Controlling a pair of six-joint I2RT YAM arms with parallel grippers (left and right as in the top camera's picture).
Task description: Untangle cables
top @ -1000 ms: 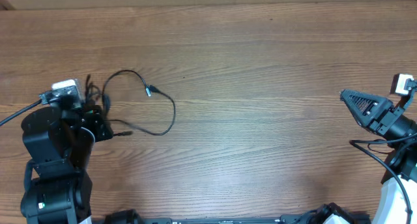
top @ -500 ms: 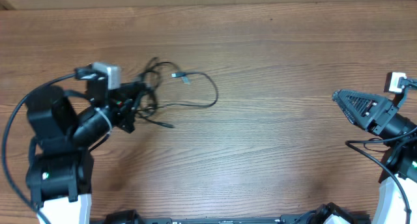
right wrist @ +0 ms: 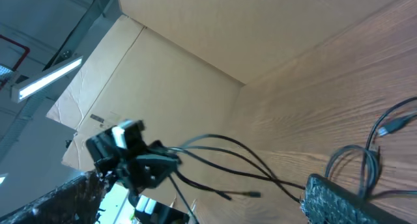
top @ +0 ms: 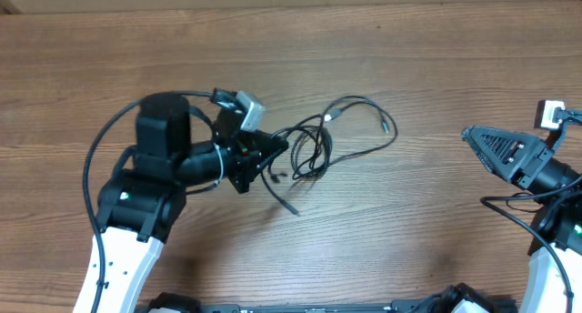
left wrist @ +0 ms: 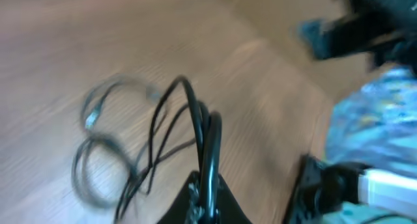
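My left gripper draws its held cables to the bare table on its left in the overhead view next, apart from the tangle, and releases them.
The black cables hang in a tangled bunch near the table's middle, and one loop reaches right to a small plug. My left gripper is shut on the bunch's left side. A loose plug end trails toward the front. In the blurred left wrist view, the cables rise from my shut left gripper, with loops lying beyond. My right gripper stands open at the right edge, well apart from the cables. In the right wrist view, my right gripper frames the cables, and nothing lies between its fingers.
Bare brown wooden table lies all round. A cardboard wall stands along the far edge. The left arm's own thick black cable arcs beside its body. The right arm's base sits at the front right corner.
My left arm swung right from the left edge to the table's middle, carrying the cable bunch with it. The right gripper's jaws stayed open and it shifted slightly left.
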